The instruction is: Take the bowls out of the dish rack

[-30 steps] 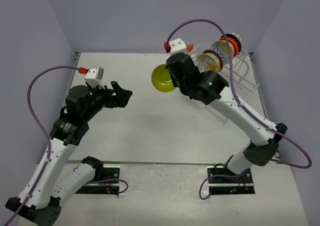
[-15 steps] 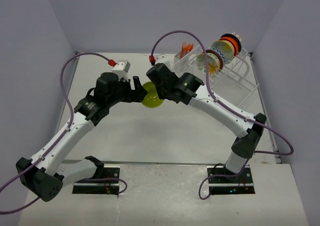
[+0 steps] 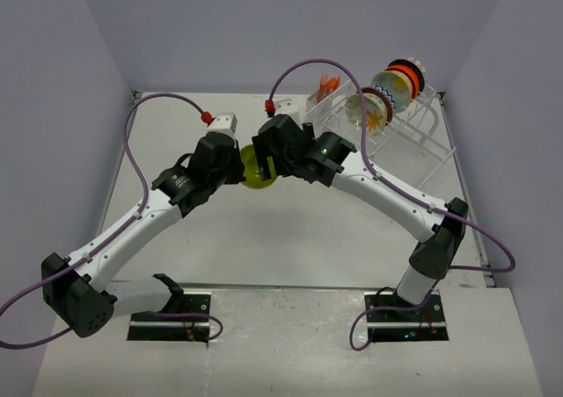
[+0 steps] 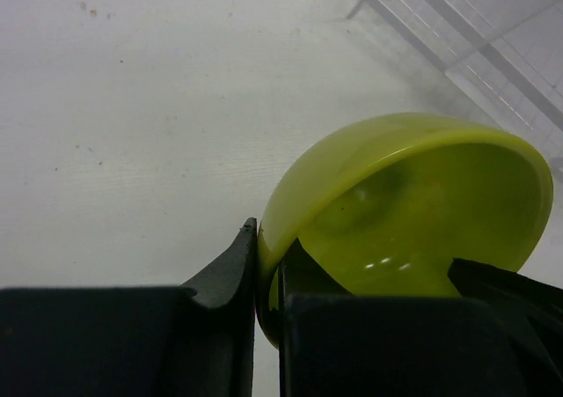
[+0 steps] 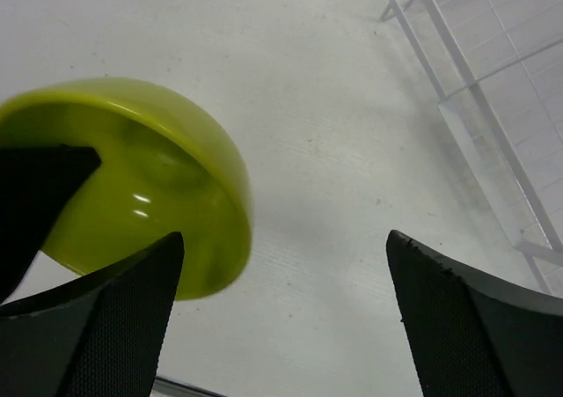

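Note:
The lime green bowl (image 3: 258, 170) goes left in the top view and down onto bare tabletop next. My left gripper releases it there, since that side of the tabletop stands empty.
A lime green bowl (image 3: 258, 170) hangs above the table between the two arms. My left gripper (image 3: 240, 165) is shut on its rim; in the left wrist view the fingers (image 4: 230, 274) pinch the wall of the lime green bowl (image 4: 413, 203). My right gripper (image 3: 263, 157) stands open beside it. In the right wrist view the bowl (image 5: 149, 177) lies by the left finger, and the right gripper (image 5: 283, 238) touches nothing. Several more bowls (image 3: 387, 89) stand on edge in the white dish rack (image 3: 413, 137) at the back right.
Orange utensils (image 3: 328, 84) stick out of the rack's small basket at its left corner. Rack wires show at the upper right of both wrist views (image 4: 475, 45) (image 5: 493, 106). Purple cables arc over both arms. Grey walls close the table on three sides.
My left arm swung right to the green bowl and shut on its rim. My right gripper, which carried the bowl from the rack, has opened and let it go.

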